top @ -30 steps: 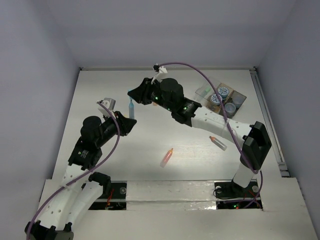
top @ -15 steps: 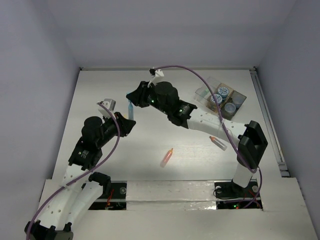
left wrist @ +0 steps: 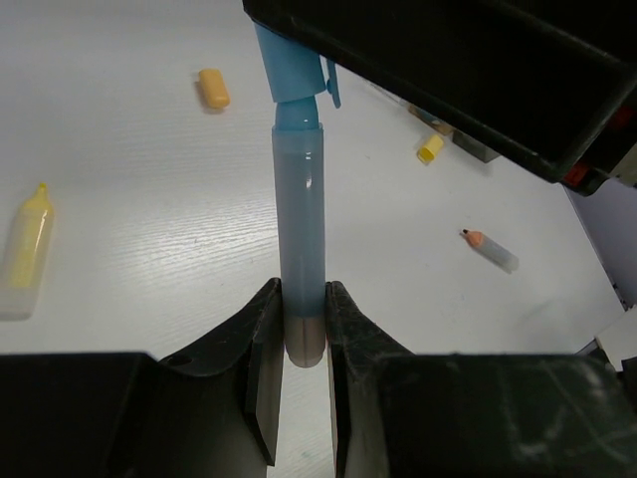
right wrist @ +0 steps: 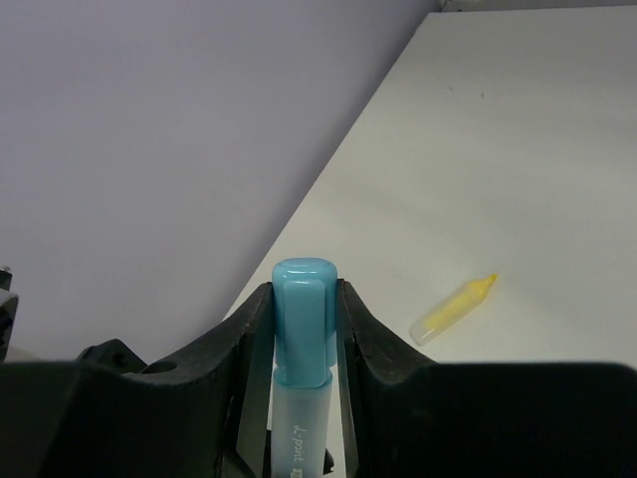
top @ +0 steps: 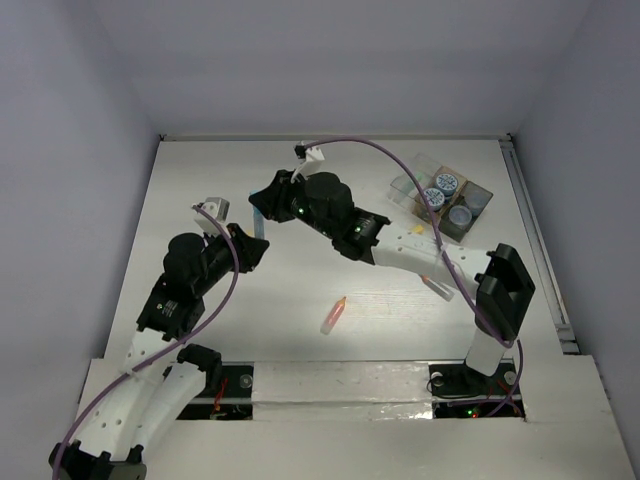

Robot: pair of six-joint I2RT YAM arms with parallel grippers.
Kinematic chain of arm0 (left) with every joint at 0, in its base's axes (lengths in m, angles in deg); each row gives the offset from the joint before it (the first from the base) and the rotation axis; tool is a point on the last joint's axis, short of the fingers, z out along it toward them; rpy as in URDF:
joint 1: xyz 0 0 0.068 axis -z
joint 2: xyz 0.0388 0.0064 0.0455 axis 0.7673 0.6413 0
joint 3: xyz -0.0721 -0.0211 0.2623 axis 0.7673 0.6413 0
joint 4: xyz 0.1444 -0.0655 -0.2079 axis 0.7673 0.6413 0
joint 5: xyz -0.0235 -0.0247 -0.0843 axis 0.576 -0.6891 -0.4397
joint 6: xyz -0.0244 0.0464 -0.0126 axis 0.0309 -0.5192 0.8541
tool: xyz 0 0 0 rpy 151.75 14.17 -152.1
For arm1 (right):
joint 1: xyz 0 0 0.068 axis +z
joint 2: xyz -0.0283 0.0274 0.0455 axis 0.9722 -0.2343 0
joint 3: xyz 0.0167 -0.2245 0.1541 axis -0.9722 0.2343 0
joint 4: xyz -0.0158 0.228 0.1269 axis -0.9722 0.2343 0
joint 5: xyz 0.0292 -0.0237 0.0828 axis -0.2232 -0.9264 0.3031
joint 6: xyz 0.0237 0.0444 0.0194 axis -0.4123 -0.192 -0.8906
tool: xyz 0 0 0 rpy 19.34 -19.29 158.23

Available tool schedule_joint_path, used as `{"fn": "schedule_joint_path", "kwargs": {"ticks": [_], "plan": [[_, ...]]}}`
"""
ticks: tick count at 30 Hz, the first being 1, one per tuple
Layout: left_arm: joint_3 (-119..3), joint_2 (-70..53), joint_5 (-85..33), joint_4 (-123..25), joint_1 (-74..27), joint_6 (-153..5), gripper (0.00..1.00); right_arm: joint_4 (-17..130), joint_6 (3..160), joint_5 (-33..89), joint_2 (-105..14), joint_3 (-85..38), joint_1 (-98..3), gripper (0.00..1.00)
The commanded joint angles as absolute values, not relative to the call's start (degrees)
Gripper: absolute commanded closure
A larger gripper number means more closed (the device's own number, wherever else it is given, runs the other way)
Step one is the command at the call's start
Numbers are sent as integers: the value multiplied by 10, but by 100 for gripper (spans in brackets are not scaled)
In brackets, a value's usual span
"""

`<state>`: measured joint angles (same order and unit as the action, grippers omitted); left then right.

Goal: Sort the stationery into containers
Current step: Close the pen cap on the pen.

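Observation:
I will bring my right gripper to the right in the top view, over the clear box (top: 408, 181), and release the highlighter there, because jars occupy the dark tray.
A blue highlighter (left wrist: 300, 219) is held off the table by both grippers at once. My left gripper (left wrist: 303, 299) is shut on the lower end of its translucent barrel. My right gripper (right wrist: 305, 299) is shut on its blue cap (right wrist: 304, 324). From above, the highlighter (top: 259, 218) shows between the two grippers at left centre. The containers stand at the back right: a clear box (top: 408, 181) and a dark tray (top: 481, 190) holding round jars (top: 446, 183). A pink-orange stick (top: 333, 315) lies mid-table.
A yellow highlighter (left wrist: 25, 254) lies on the table left of my left gripper and shows again as the yellow highlighter (right wrist: 455, 309). An orange block (left wrist: 213, 88), a small yellow block (left wrist: 430, 148) and a clear-capped pencil stick (left wrist: 490, 248) lie loose. The pencil stick (top: 438, 289) is partly under the right arm.
The right arm has swung a little to the left. The blue highlighter stays gripped by both grippers. The left arm has barely moved.

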<state>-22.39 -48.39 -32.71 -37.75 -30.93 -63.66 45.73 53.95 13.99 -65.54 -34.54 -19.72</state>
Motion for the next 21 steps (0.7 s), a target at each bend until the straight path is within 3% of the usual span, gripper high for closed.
{"fn": "schedule_joint_path", "kwargs": {"ticks": [1, 13, 21], "plan": [[-244, -497, -306, -409, -309, -631, 100, 413, 523, 145, -622, -315, -189, 98], [-254, -470, -287, -507, -282, -602, 100, 346, 486, 145, -588, -229, -184, 98], [-311, -437, -240, -481, -269, -638, 100, 378, 495, 175, -567, -198, -184, 99]]}}
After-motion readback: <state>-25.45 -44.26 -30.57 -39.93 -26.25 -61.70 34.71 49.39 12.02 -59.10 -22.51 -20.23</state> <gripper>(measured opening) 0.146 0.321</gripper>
